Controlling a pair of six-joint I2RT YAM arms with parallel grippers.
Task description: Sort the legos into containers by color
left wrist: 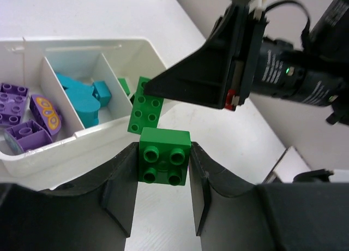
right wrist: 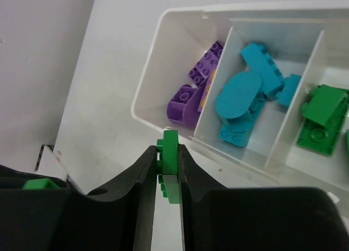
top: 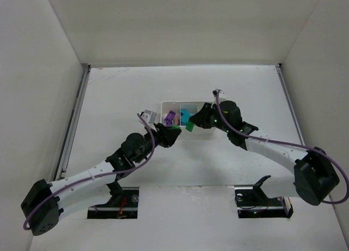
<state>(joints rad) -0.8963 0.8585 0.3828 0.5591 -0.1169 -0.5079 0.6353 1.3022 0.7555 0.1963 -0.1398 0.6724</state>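
Note:
The green brick in the left gripper will go outward and to the right in the top view next, over the end compartment past the cyan (top: 204, 108) (left wrist: 131, 74).
The white three-compartment tray (top: 169, 103) sits mid-table. It holds purple bricks (right wrist: 192, 98) in one end compartment, cyan bricks (right wrist: 240, 101) in the middle and green bricks (right wrist: 322, 119) in the other end. My left gripper (left wrist: 163, 147) is shut on a green 2x2 brick (left wrist: 164, 163) just in front of the tray's near wall (left wrist: 71, 150). My right gripper (right wrist: 167, 153) is shut on a thin green brick (right wrist: 169, 151), edge-on, above the table beside the tray's near wall. The two grippers (top: 174, 132) (top: 192, 124) nearly touch, and the right one's green brick (left wrist: 146, 106) hangs just beyond the left one's.
White walls enclose the table on the left, back and right. The right arm's black fingers (left wrist: 191, 82) and wrist fill the upper right of the left wrist view. Both arm bases stand at the near edge.

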